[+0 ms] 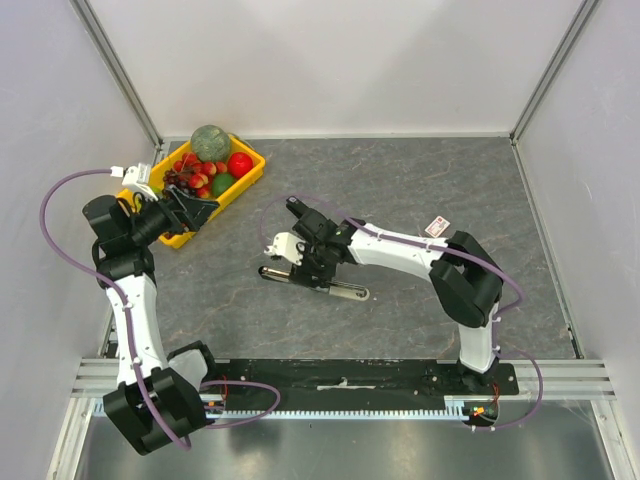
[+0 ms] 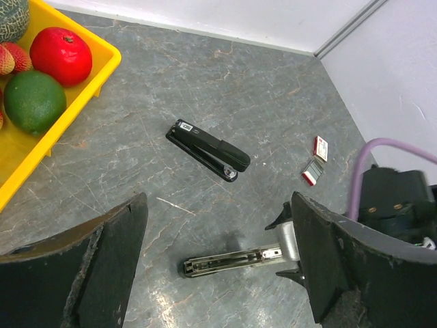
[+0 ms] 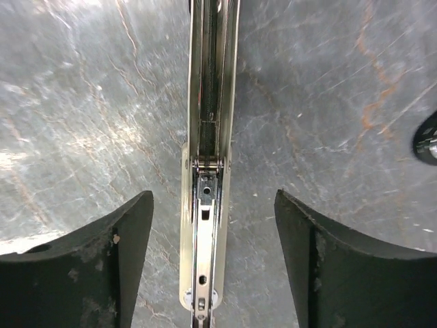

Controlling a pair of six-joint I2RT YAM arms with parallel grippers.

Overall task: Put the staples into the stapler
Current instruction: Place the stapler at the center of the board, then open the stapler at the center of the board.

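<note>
The black stapler's near end lies below and outward of the robot's right gripper, so the gripper should next move outward from the silver stapler and lower around that end.
A silver stapler lies opened flat on the grey table with its metal channel facing up. It also shows in the left wrist view and the right wrist view. My right gripper hovers low over it, open and empty, with a finger on each side of the channel's end. A closed black stapler lies just beyond it. The tiny white-and-red staple box lies far right, and its sleeve and grey tray are apart. My left gripper is open and empty beside the basket.
A yellow basket with a melon, a red fruit, a green fruit and lychees stands at the back left, and its rim shows in the left wrist view. White walls close in the back and both sides.
</note>
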